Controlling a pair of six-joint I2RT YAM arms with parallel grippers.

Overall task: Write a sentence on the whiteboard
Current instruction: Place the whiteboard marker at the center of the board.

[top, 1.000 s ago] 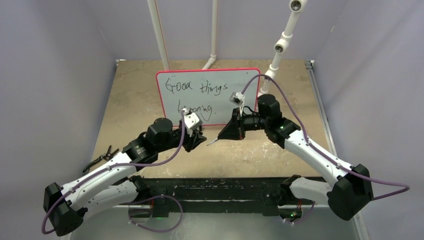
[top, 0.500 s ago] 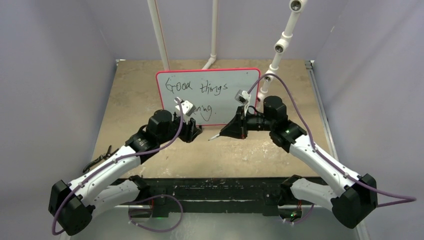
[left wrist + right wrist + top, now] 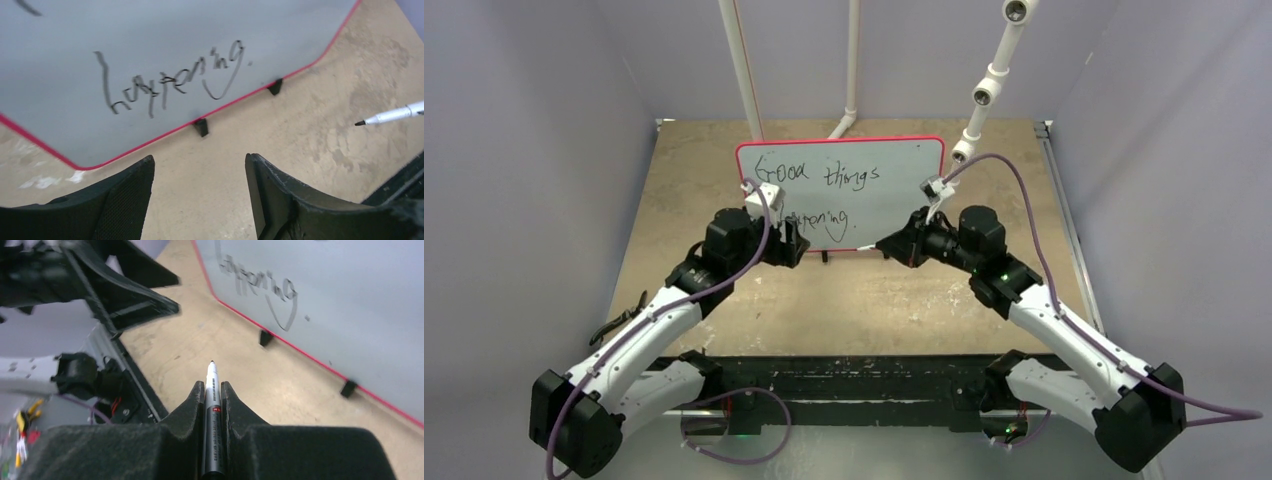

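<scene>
My right gripper is above a clear patch of the bare tabletop in front of the whiteboard, so it should go down and release the marker (image 3: 212, 405) there.
The whiteboard (image 3: 904, 200) stands tilted at the back of the table, red-rimmed, on small black feet (image 3: 201, 127). The sentence (image 3: 824, 178) is on it in two black lines, the lower word (image 3: 170, 85) ending in a full stop. My left gripper (image 3: 796, 243) hovers just in front of the board's lower edge, open, with nothing between its fingers (image 3: 199, 160). Over the table in front of the board's lower right part, my right gripper (image 3: 892, 246) is shut on a silver and white marker (image 3: 212, 405). The marker's tip (image 3: 359, 123) points left, off the board.
White pipes (image 3: 742, 70) and a jointed pole (image 3: 989, 80) rise behind the board. Grey walls close in both sides. A black rail (image 3: 844, 375) runs along the near edge by the arm bases. A small dark object (image 3: 624, 318) lies near the table's left edge.
The left gripper has opened wide and moved back and left, up to the board's lower edge. The right arm has drawn back to the right with the marker still held.
</scene>
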